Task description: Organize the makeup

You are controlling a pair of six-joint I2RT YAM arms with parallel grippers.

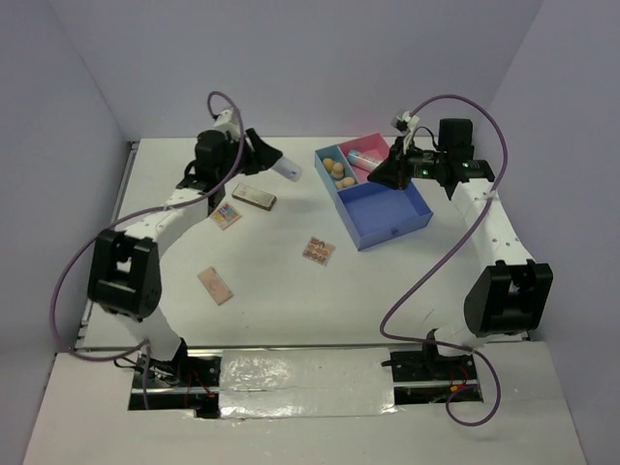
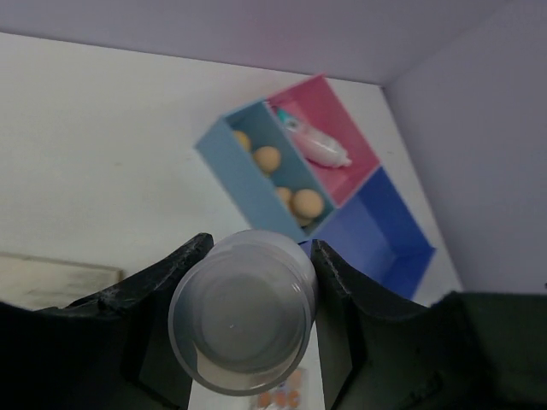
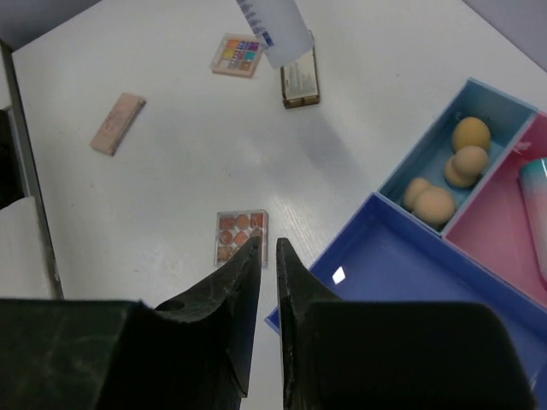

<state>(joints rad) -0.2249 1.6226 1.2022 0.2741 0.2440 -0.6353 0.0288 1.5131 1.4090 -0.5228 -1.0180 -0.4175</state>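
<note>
My left gripper lowers the small white bottle (image 1: pixel 287 171) there next.
My left gripper (image 1: pixel 271 160) is shut on a small white bottle (image 1: pixel 287 171) and holds it in the air left of the tray; the left wrist view shows the bottle's round base (image 2: pixel 244 312) between the jaws. My right gripper (image 1: pixel 392 175) is shut and empty above the tray's large blue compartment (image 3: pixel 427 282). Several tan sponges (image 1: pixel 337 171) lie in the light blue compartment. Another bottle (image 1: pixel 363 155) lies in the pink compartment. On the table lie a brown-gold palette (image 1: pixel 254 197), a multicolour palette (image 1: pixel 226 215), a palette (image 1: pixel 317 251) of round orange pans and a pinkish palette (image 1: pixel 216 286).
The blue-and-pink divided tray (image 1: pixel 422 221) stands at the back right. The table's walls close in at the back and both sides. The arm bases are at the near edge.
</note>
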